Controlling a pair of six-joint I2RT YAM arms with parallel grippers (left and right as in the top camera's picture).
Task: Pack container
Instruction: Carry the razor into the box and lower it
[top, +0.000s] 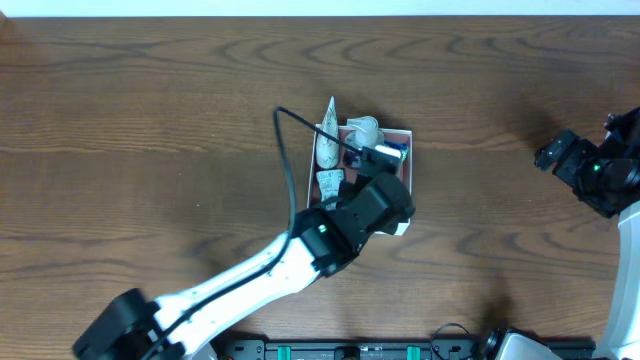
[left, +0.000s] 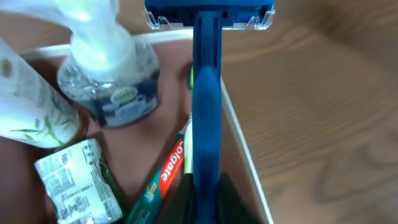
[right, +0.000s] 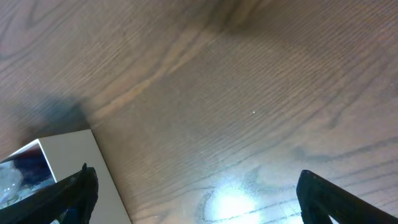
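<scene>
The narrow gap (left: 230, 165) beside the container's side lies below my left gripper. I will lower my left gripper toward it and release the blue razor (left: 206, 118) there, clear of the pump bottle.
The container (top: 411, 150) is a square white box with a pinkish-brown inside, at the table's middle. My left gripper (top: 375, 165) hangs over it, shut on a blue razor (left: 206, 118) whose head (left: 208, 15) points at the far wall. In the left wrist view the jaws (left: 205, 186) clamp the handle just inside the right wall (left: 239, 140). In the box lie a clear pump bottle (left: 109, 81), a white tube (left: 25, 102), a toothpaste tube (left: 165, 174) and a small white packet (left: 74, 180). My right gripper (top: 575, 160) is open and empty, far right.
The right wrist view shows bare wood between my open right fingers (right: 199, 199) and a corner of the container (right: 68, 162) at lower left. A black cable (top: 290, 150) arcs from the left arm beside the box.
</scene>
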